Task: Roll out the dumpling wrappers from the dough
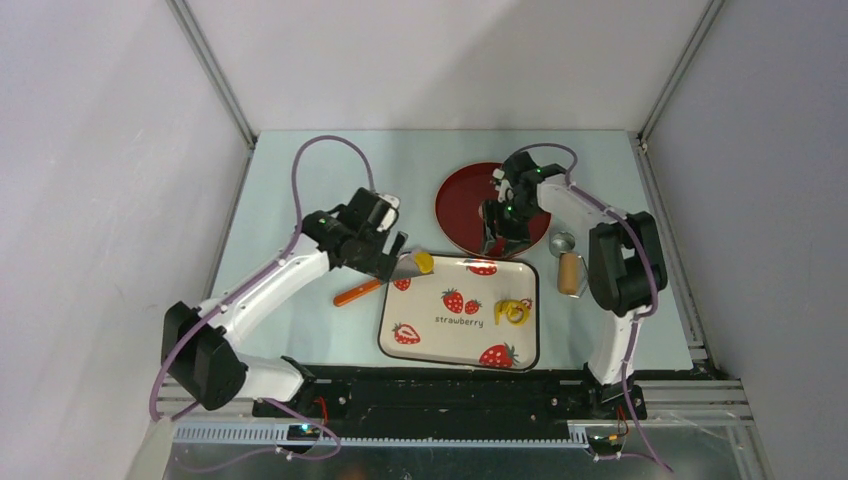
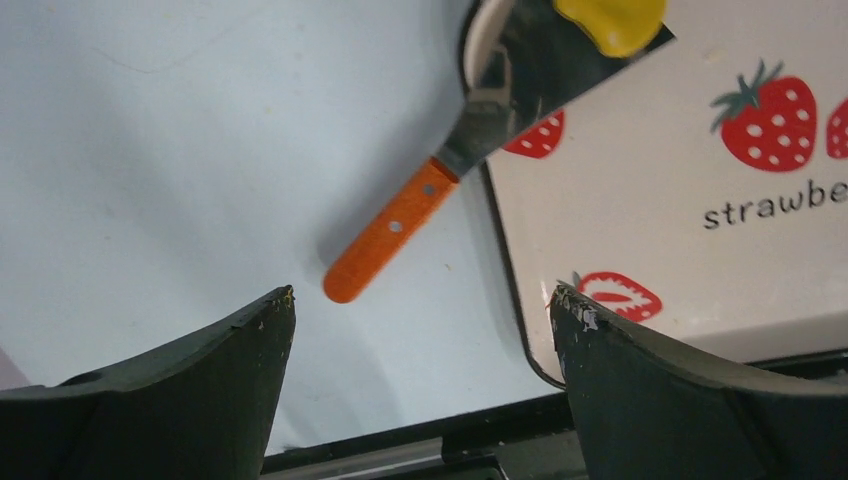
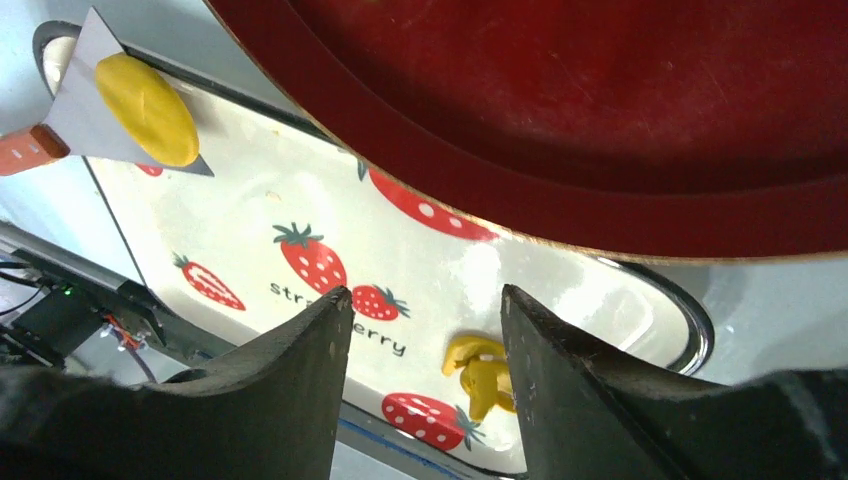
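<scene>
Next, my left gripper comes down, turning in line with the spatula, onto the orange handle's blade end (image 1: 375, 286) (image 2: 425, 194), since the handle lies slanted below the gripper's open fingers.
A flat roundish yellow dumpling wrapper (image 1: 425, 262) lies on the metal blade of an orange-handled spatula (image 1: 358, 292). The blade rests over the far left corner of the strawberry-print tray (image 1: 440, 345). My left gripper (image 1: 388, 258) is open and empty, just above the spatula; the handle (image 2: 390, 235) shows ahead of its fingers (image 2: 240, 350), with the wrapper (image 2: 610, 20) beyond. A ragged scrap of yellow dough (image 1: 512, 311) lies at the tray's right. My right gripper (image 1: 497, 232) is open and empty over the red plate's near edge. Its view shows the scrap (image 3: 478, 372) and the wrapper (image 3: 145, 95).
The red plate (image 1: 460, 200) stands behind the tray and partly overlaps its far edge (image 3: 600, 100). A small wooden roller (image 1: 569, 273) and a metal ring cutter (image 1: 563, 243) lie right of the tray, next to the right arm. Enclosure walls stand at the back, left and right.
</scene>
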